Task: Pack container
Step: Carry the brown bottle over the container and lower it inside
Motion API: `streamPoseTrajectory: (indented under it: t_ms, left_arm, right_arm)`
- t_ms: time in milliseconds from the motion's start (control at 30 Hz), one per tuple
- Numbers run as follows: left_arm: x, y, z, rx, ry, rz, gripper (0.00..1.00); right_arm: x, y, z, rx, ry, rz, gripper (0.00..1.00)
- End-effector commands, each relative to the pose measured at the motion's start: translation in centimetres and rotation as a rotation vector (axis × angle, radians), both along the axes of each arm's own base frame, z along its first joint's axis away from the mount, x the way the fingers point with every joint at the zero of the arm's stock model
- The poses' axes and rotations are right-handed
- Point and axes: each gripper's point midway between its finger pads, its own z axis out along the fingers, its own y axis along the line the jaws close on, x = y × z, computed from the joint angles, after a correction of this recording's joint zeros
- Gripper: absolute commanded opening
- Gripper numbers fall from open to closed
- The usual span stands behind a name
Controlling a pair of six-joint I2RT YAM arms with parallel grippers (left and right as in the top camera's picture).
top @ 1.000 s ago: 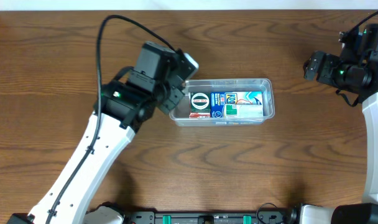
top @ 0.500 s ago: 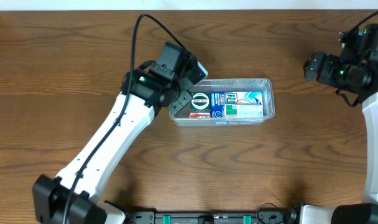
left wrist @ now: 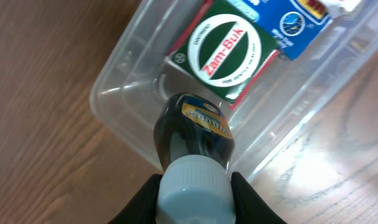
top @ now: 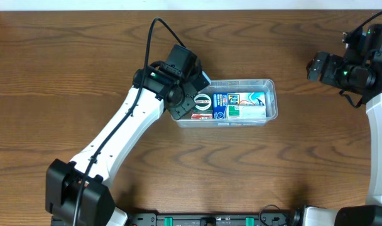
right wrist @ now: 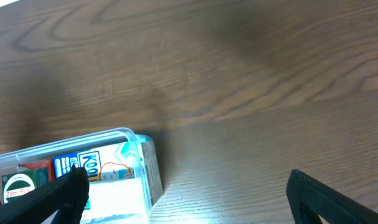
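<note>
I should next lower the bottle with my left gripper to the container's end beside the green Zam-Buk packet [left wrist: 225,51] and let go, since that end is still empty.
The clear plastic container [top: 271,100] lies mid-table and holds a green Zam-Buk packet [left wrist: 225,51], a blue packet [top: 220,105] and a white-and-teal packet [top: 251,105]. My left gripper [left wrist: 194,196] is shut on the white cap of a small dark bottle [left wrist: 194,130] and holds it tilted over the container's left end [left wrist: 120,109]. In the overhead view the left gripper [top: 186,95] covers that end. My right gripper [right wrist: 189,199] is open and empty, well to the right of the container [right wrist: 148,162].
Brown wooden table [top: 197,169] all round. The right arm [top: 348,69] sits near the table's right edge.
My left arm has moved down, bringing the bottle lower over the container's left end. The right arm has not moved.
</note>
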Motion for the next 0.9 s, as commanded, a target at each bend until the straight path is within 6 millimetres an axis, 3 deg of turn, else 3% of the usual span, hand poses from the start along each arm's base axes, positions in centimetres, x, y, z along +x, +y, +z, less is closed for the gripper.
streamPoseTrajectory:
  t_ms: [0,367,567,700,867]
  left_arm:
    - [-0.3,-0.3,-1.1,-0.003,0.035,-0.031,0.11]
    - [-0.3,-0.3,-5.2,0.054,0.132,-0.051,0.11]
    - [0.0,-0.5,-5.5,0.053,0.129,-0.05,0.11]
    - [0.0,-0.5,-5.5,0.053,0.128,-0.05,0.33]
    - [0.0,-0.5,-5.5,0.053,0.128,-0.05,0.54]
  right_arm:
    - [0.0,-0.3,-0.1,0.006,0.004,-0.015,0.99]
    - [0.0,-0.3,-0.1,0.006,0.004,-0.015,0.99]
    - [0.0,-0.3,-0.1,0.006,0.004,-0.015,0.99]
    - [0.0,-0.3,-0.1,0.006,0.004,-0.015,0.99]
    - [0.0,-0.3,-0.1,0.006,0.004,-0.015,0.99]
